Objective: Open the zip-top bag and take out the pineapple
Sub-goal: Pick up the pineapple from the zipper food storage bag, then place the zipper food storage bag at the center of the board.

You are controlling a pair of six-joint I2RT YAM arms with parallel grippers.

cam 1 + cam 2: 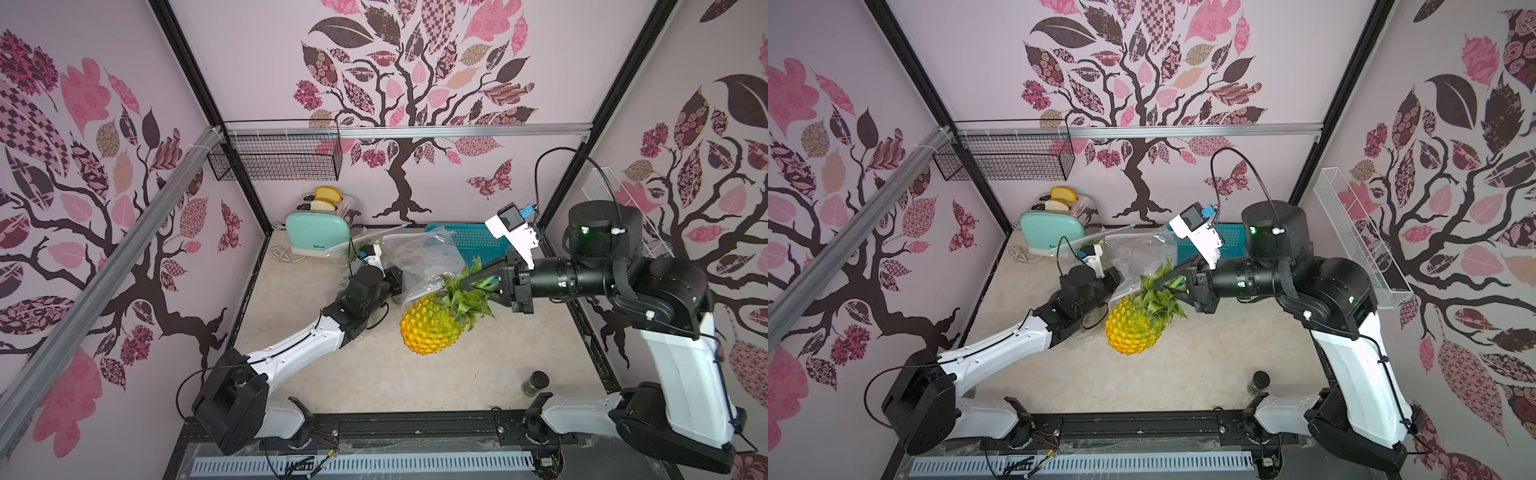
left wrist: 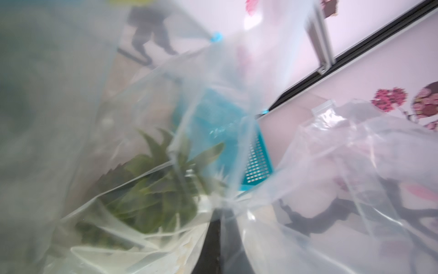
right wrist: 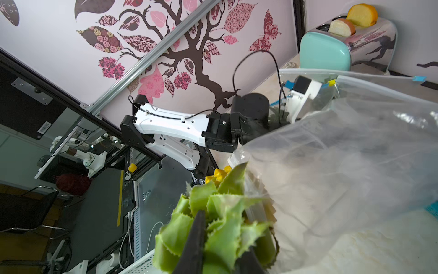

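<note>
The bag's edge touches the pineapple's green top. Next, my left gripper goes up and left, away from the pineapple [image 1: 428, 328], then partway down to release the bag while still well above the tabletop [image 1: 269, 278].
The pineapple [image 1: 428, 328] [image 1: 1133, 328] hangs tilted over the middle of the table, its yellow body outside the plastic. My right gripper [image 1: 478, 282] [image 1: 1167, 282] [image 3: 222, 237] is shut on its green crown [image 3: 225, 213]. The clear zip-top bag [image 1: 428, 253] [image 1: 1138, 249] [image 3: 343, 166] billows just behind, and its lip lies against the crown. My left gripper [image 1: 399, 278] [image 1: 1115, 278] [image 2: 220, 213] is shut on a bunched fold of the bag [image 2: 331, 166]. The crown leaves [image 2: 161, 189] show through the film in the left wrist view.
A mint toaster [image 1: 316, 235] with bread stands at the back left. A teal basket [image 1: 478, 241] sits behind the bag. A small dark-lidded jar [image 1: 536, 382] stands near the front right. A wire basket [image 1: 274, 153] hangs on the back wall and a wire rack [image 1: 1362, 232] on the right wall.
</note>
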